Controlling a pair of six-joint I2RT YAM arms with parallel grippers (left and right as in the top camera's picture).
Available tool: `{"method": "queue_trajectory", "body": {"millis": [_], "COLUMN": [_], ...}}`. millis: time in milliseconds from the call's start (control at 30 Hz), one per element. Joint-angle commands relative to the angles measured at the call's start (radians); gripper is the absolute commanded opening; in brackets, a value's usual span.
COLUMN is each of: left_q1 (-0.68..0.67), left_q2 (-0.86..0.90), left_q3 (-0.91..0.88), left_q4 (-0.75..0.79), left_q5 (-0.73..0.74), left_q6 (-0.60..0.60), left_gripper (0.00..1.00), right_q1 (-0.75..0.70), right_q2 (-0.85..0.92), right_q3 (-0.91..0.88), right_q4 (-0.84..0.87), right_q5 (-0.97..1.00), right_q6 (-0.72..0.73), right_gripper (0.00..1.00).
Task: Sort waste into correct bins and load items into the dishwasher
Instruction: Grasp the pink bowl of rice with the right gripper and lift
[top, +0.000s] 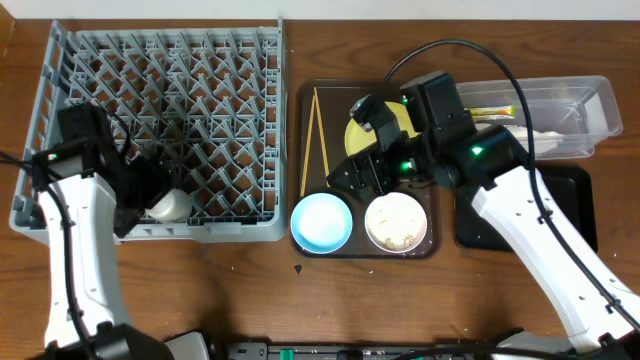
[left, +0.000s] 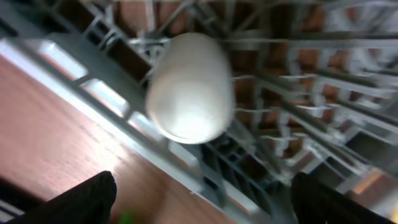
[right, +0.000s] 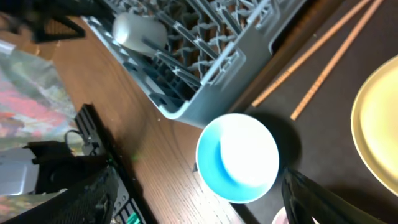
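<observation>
My right gripper will turn, move toward the white bowl and go down onto the bowl's rim beside the light blue bowl, because scraps that look like rice are still inside.
The grey dish rack fills the left of the table. A small white cup lies in its front edge and also shows in the left wrist view. My left gripper is open above the cup, not touching it. My right gripper is open and empty above the light blue bowl. The white bowl holds rice-like scraps. The yellow plate is partly hidden by my right arm. The chopsticks lie on the left of the brown tray.
The dark brown serving tray holds the bowls, plate and chopsticks. A clear tub at the back right holds a wrapper and white tissue. A black tray lies in front of it.
</observation>
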Motion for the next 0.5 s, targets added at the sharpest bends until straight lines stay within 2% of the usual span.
{"method": "queue_trajectory", "body": {"millis": [0, 100, 133, 267, 467], "left_q1": [0.001, -0.019, -0.035, -0.105, -0.134], "left_q2": [-0.077, -0.136, -0.173, -0.276, -0.345], "left_q3": [0.089, 0.111, 0.111, 0.111, 0.111], "left_q4": [-0.033, -0.039, -0.038, -0.038, -0.039], "left_q5": [0.219, 0.391, 0.445, 0.465, 0.44], "left_q6": [0.133, 0.269, 0.319, 0.372, 0.371], "left_gripper": [0.9, 0.9, 0.9, 0.9, 0.9], "right_q1": [0.031, 0.065, 0.09, 0.167, 0.183], "right_q2": [-0.016, 0.0, 0.018, 0.099, 0.247], "right_q3": [0.003, 0.001, 0.0, -0.02, -0.045], "right_q4": [-0.062, -0.15, -0.19, -0.268, -0.224], "right_q5": [0.22, 0.379, 0.451, 0.625, 0.625], "right_q6": [0.143, 0.248, 0.294, 0.437, 0.492], "right_gripper": [0.78, 0.65, 0.56, 0.48, 0.42]}}
